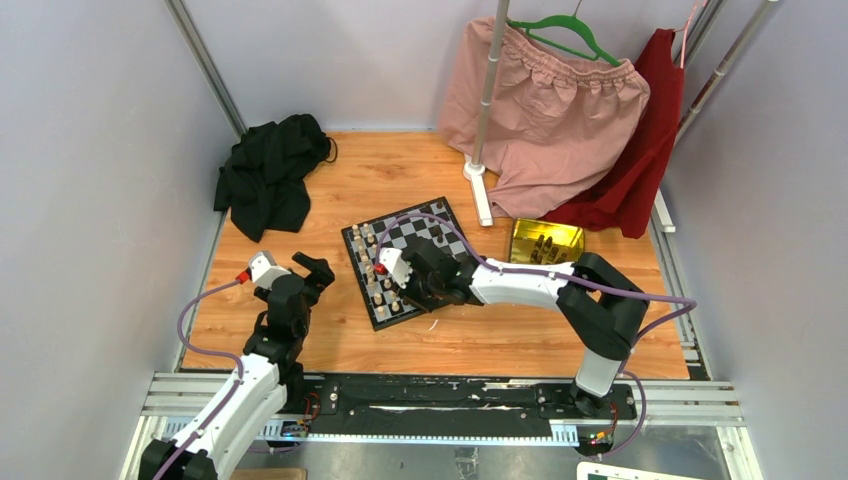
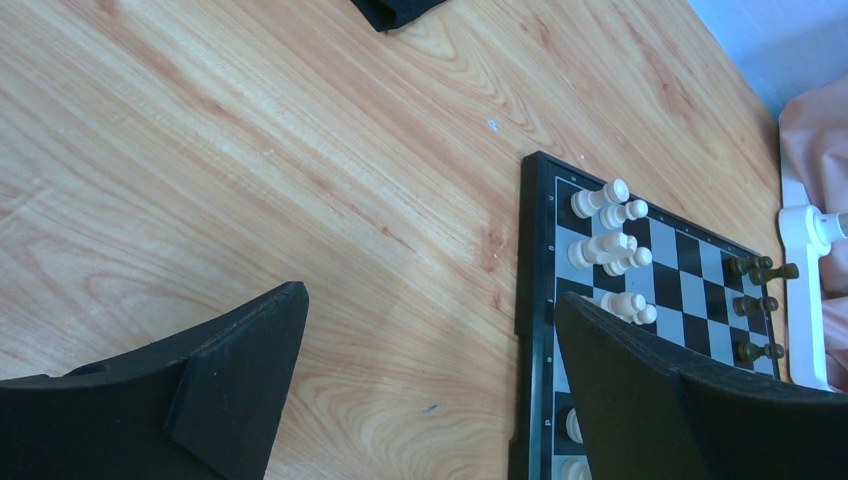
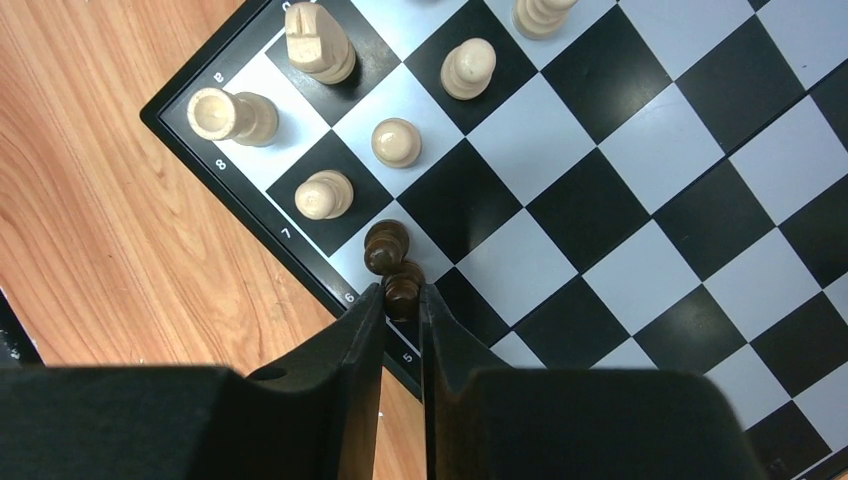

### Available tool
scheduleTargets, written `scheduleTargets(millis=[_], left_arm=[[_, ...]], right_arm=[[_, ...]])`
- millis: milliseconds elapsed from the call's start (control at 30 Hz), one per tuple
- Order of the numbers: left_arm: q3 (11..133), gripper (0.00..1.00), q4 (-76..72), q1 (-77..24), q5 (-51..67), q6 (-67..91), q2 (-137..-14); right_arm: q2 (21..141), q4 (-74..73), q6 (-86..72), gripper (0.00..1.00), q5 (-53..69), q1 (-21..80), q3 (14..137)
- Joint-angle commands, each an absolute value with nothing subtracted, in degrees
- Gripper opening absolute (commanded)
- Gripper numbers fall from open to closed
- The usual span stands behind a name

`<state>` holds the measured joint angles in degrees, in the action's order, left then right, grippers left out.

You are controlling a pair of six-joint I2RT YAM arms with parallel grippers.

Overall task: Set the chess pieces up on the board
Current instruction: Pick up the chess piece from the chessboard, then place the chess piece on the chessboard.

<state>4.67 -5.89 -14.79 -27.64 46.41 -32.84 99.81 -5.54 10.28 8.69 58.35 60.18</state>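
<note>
The dark pieces' row has an empty square outward of my right gripper, to its right in the top view; I need to lift across and lower to release.
The board (image 1: 440,226) lies chequered at the table's middle, with cream-white chess pieces (image 1: 372,268) along its left side. In the right wrist view my right gripper (image 3: 404,292) is shut on a dark brown piece (image 3: 403,285) at the board's (image 3: 600,200) edge, close in front of another dark piece (image 3: 385,246). Cream pieces (image 3: 321,193) stand just beyond. My left gripper (image 2: 430,300) hangs open over bare wood left of the board (image 2: 530,250), nothing between its fingers. Its view shows white pieces (image 2: 605,245) and dark ones (image 2: 760,300) further along.
A shiny yellow tin (image 1: 545,242) holding dark pieces sits right of the board. A black cloth (image 1: 270,175) lies at the back left. A clothes rack's white foot (image 1: 478,190) stands behind the board, with pink (image 1: 560,110) and red (image 1: 645,150) garments hanging.
</note>
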Motion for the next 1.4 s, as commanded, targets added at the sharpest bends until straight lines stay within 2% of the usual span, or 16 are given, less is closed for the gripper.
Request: scheduleTargets(millis=[0, 233, 733, 1367], left_arm=[[3.7, 1.00, -6.6, -14.6, -28.5, 45.6, -32.5], [3.7, 1.00, -6.5, -14.6, -28.5, 45.6, -32.3], [3.8, 1.00, -6.3, -14.6, -28.4, 45.6, -32.1], [3.8, 1.00, -6.8, -14.6, -28.4, 45.4, -32.7]], right_arm=[[100.4, -5.4, 10.0, 0.19, 9.5, 57.7, 62.1], [99.9, -5.5, 10.0, 0.10, 8.6, 57.7, 61.8], [95.0, -5.8, 7.5, 0.09, 3.7, 49.5, 59.2], [102.9, -6.9, 6.2, 0.08, 2.7, 41.8, 67.5]])
